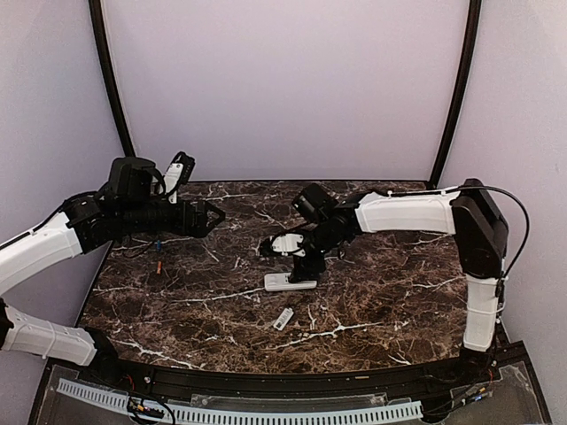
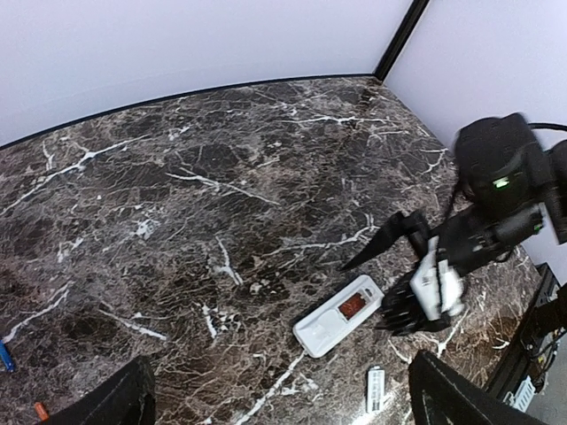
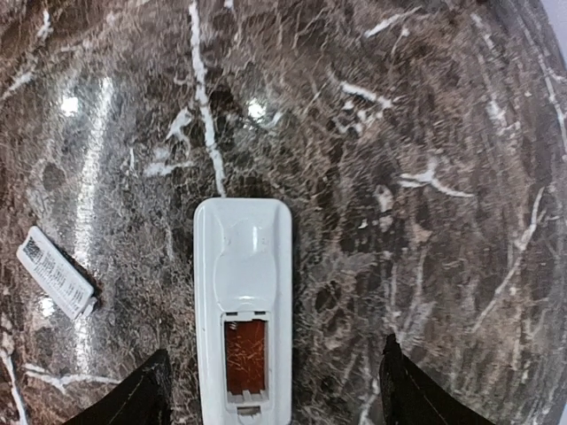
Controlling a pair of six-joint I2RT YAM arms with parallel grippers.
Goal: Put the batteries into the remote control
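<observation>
My left gripper should next go left in the top view, tip down and lower onto the small blue object [image 1: 159,244] [image 2: 5,356], since it lies loose outside the remote control's battery bay.
The white remote control [image 1: 290,282] [image 2: 338,315] [image 3: 243,310] lies back-up on the marble table [image 1: 390,301]. Its battery bay [image 3: 244,356] is uncovered and empty, its reddish-brown floor showing. My right gripper [image 1: 292,258] [image 2: 394,283] [image 3: 275,354] hangs open just over the bay end, its fingers wide on both sides and clear of the casing. My left gripper [image 1: 208,217] [image 2: 279,376] hovers open and empty above the table's left part, pointing toward the remote.
A small flat white loose piece [image 1: 283,319] [image 2: 376,388] [image 3: 55,283] lies near the remote, toward the front edge. Small orange [image 1: 159,263] [image 2: 40,410] and blue [image 2: 4,354] objects lie at the table's left side. Light walls enclose the table behind and beside.
</observation>
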